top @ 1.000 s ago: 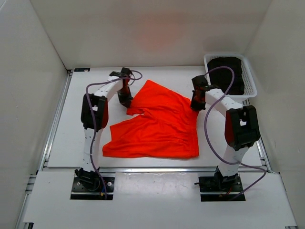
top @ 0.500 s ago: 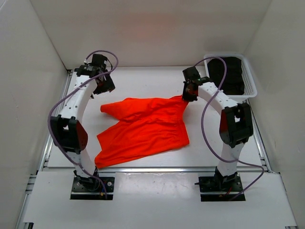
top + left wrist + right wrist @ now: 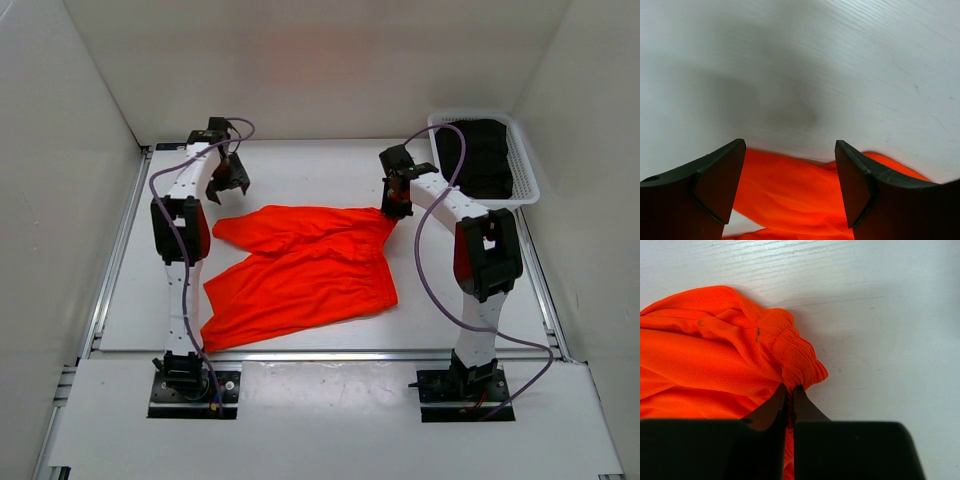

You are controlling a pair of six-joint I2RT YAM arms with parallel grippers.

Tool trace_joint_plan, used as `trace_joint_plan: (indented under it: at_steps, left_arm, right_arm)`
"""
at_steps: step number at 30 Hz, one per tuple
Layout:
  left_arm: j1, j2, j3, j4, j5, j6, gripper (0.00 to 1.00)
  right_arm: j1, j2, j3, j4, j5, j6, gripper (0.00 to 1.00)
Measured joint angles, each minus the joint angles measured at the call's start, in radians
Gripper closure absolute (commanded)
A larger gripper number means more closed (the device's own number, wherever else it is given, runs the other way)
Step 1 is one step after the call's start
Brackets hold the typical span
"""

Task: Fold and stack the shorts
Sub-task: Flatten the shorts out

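The shorts (image 3: 300, 265) are crumpled. My right gripper should next move the waistband corner outward and let it go over the bare tabletop, which is outward of that gripper.
The orange-red shorts (image 3: 300, 265) lie crumpled on the white table, one folded leg stretched toward the far left. My left gripper (image 3: 228, 180) hovers open just beyond that leg's tip. In the left wrist view its jaws (image 3: 790, 145) stand wide apart, with only the shorts (image 3: 790, 190) lying below them. My right gripper (image 3: 396, 205) is shut on the gathered waistband corner at the far right of the shorts. The right wrist view shows that bunched waistband of the shorts (image 3: 795, 357) pinched between the gripper's (image 3: 791, 388) tips. No drawstring shows.
A white basket (image 3: 523, 160) holding dark clothing (image 3: 478, 158) stands at the far right corner. White walls enclose the table on three sides. Metal rails run along the left, right and near edges.
My left gripper let go of the shorts' leg, swung up and away to the far left, then came back down near it. My right gripper dragged the waistband corner slightly left.
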Motion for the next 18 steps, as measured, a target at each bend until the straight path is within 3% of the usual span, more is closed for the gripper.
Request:
trace_joint_plan:
  at_steps: [10, 12, 13, 14, 15, 18]
  left_arm:
    - [-0.154, 0.054, 0.055, -0.042, 0.042, 0.121, 0.15]
    - [-0.168, 0.066, 0.047, -0.061, 0.035, 0.128, 0.19]
    - [-0.169, 0.073, 0.044, -0.068, 0.035, 0.131, 0.26]
    - [-0.169, 0.083, 0.043, -0.076, 0.036, 0.132, 0.45]
    - [-0.167, 0.092, 0.043, -0.080, 0.037, 0.132, 0.89]
    - [-0.158, 0.103, 0.049, -0.091, 0.054, 0.132, 0.90]
  right_arm:
    - [0.000, 0.033, 0.026, -0.025, 0.004, -0.004, 1.00]
    - [0.000, 0.040, 0.026, -0.028, 0.004, -0.004, 1.00]
    - [0.000, 0.042, 0.026, -0.029, 0.004, -0.004, 1.00]
    - [-0.002, 0.042, 0.027, -0.031, 0.004, -0.004, 1.00]
    - [-0.002, 0.043, 0.029, -0.033, 0.004, -0.004, 1.00]
    - [-0.004, 0.044, 0.038, -0.039, 0.003, -0.003, 1.00]
